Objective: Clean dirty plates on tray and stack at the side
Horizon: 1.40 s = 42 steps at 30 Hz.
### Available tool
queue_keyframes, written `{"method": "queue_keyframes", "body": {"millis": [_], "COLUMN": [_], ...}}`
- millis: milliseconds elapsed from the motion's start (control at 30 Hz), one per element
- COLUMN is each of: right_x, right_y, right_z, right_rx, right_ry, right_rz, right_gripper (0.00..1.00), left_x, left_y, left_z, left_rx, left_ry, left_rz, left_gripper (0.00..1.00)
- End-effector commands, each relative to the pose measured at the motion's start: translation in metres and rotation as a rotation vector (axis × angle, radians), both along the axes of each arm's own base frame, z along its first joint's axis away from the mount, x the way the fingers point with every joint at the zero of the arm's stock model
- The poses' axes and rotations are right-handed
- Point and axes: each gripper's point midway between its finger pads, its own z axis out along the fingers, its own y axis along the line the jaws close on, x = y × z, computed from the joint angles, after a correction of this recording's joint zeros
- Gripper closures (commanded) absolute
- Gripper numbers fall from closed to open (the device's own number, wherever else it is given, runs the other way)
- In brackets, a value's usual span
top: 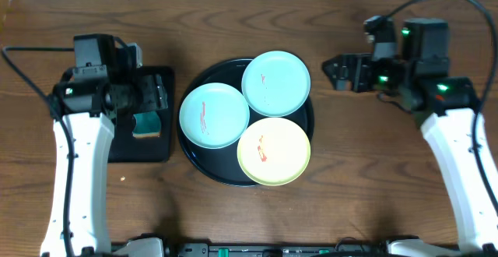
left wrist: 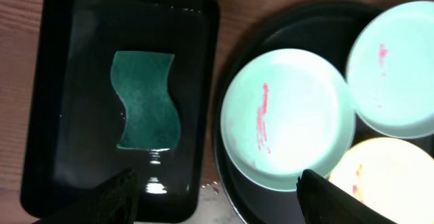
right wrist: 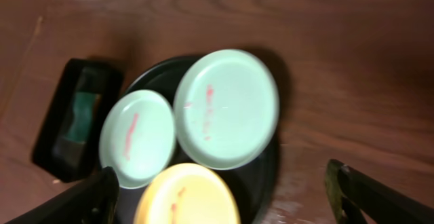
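My right gripper moves down and to the left in the overhead view next, onto the sponge-side mint plate's rim facing its neighbours. That plate has red smears.
Three dirty plates lie on the round black tray point(top: 195, 156): a mint plate point(top: 214, 115) at left, a mint plate point(top: 275, 83) at the back, a yellow plate point(top: 274, 151) at the front, each with red smears. They also show in the left wrist view point(left wrist: 288, 119), point(left wrist: 397, 68), point(left wrist: 380, 176) and the right wrist view point(right wrist: 135, 137), point(right wrist: 227, 108), point(right wrist: 186, 197). My left gripper point(top: 156, 95) is open and empty, high over the rectangular tray's right edge point(left wrist: 215, 195). My right gripper point(top: 336, 72) is open and empty, right of the round tray point(right wrist: 220, 195).
A smaller rectangular black tray point(top: 163, 144) at the left holds a green sponge point(top: 146, 124), also in the left wrist view point(left wrist: 146, 102). Bare brown wooden table point(top: 366, 179) lies right of and in front of the round tray.
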Motion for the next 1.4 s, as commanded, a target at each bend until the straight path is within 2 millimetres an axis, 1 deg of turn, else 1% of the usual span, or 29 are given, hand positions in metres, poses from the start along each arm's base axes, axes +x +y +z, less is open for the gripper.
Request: {"method": "queue_keyframes", "body": {"millis": [0, 67, 100, 200, 267, 400, 467, 533, 600, 667, 767, 867, 1100, 1200, 1367], "right_x": [0.001, 0.002, 0.002, 0.001, 0.0, -0.005, -0.01, -0.012, -0.015, -0.015, -0.017, -0.019, -0.021, -0.021, -0.018], "right_y": [0.035, 0.054, 0.064, 0.093, 0.11, 0.141, 0.152, 0.159, 0.168, 0.175, 0.182, 0.183, 0.191, 0.191, 0.198], "right_z": [-0.011, -0.025, -0.03, -0.045, -0.058, -0.092, -0.114, -0.128, -0.141, -0.152, -0.169, -0.184, -0.207, -0.22, -0.233], "right_rx": [0.06, 0.051, 0.049, 0.042, 0.026, -0.032, -0.072, -0.093, -0.105, -0.116, -0.137, -0.168, -0.206, -0.236, -0.237], "right_ry": [0.101, 0.155, 0.181, 0.25, 0.306, 0.381, 0.415, 0.436, 0.445, 0.451, 0.462, 0.474, 0.475, 0.473, 0.462], "right_rz": [-0.023, -0.039, -0.037, -0.029, -0.046, -0.058, -0.076, -0.081, -0.065, -0.055, -0.049, -0.061, -0.054, -0.062, -0.051], "right_gripper": [0.09, 0.15, 0.17, 0.27, 0.33, 0.48, 0.53, 0.57, 0.64, 0.72, 0.77, 0.8, 0.84, 0.87, 0.88], "left_x": [0.006, 0.004, 0.003, 0.0, -0.001, -0.003, -0.004, -0.005, -0.004, -0.003, -0.003, -0.003, -0.003, -0.003, -0.002], "left_y": [0.025, 0.045, 0.052, 0.068, 0.076, 0.081, 0.081, 0.08, 0.081, 0.081, 0.081, 0.081, 0.081, 0.081, 0.081], "left_z": [-0.002, -0.007, -0.008, -0.011, -0.013, -0.015, -0.015, -0.016, -0.015, -0.015, -0.015, -0.015, -0.015, -0.015, -0.015], "left_rx": [0.096, 0.128, 0.133, 0.129, 0.127, 0.126, 0.123, 0.123, 0.123, 0.123, 0.123, 0.123, 0.123, 0.123, 0.124], "left_ry": [0.013, 0.036, 0.043, 0.055, 0.06, 0.068, 0.076, 0.078, 0.076, 0.071, 0.071, 0.071, 0.069, 0.068, 0.068], "left_rz": [0.066, 0.187, 0.216, 0.266, 0.293, 0.307, 0.305, 0.305, 0.305, 0.306, 0.306, 0.305, 0.306, 0.306, 0.305], "left_gripper": [0.24, 0.25, 0.25, 0.25, 0.25, 0.25, 0.25, 0.25, 0.25, 0.25, 0.25, 0.25, 0.25, 0.25, 0.25]}}
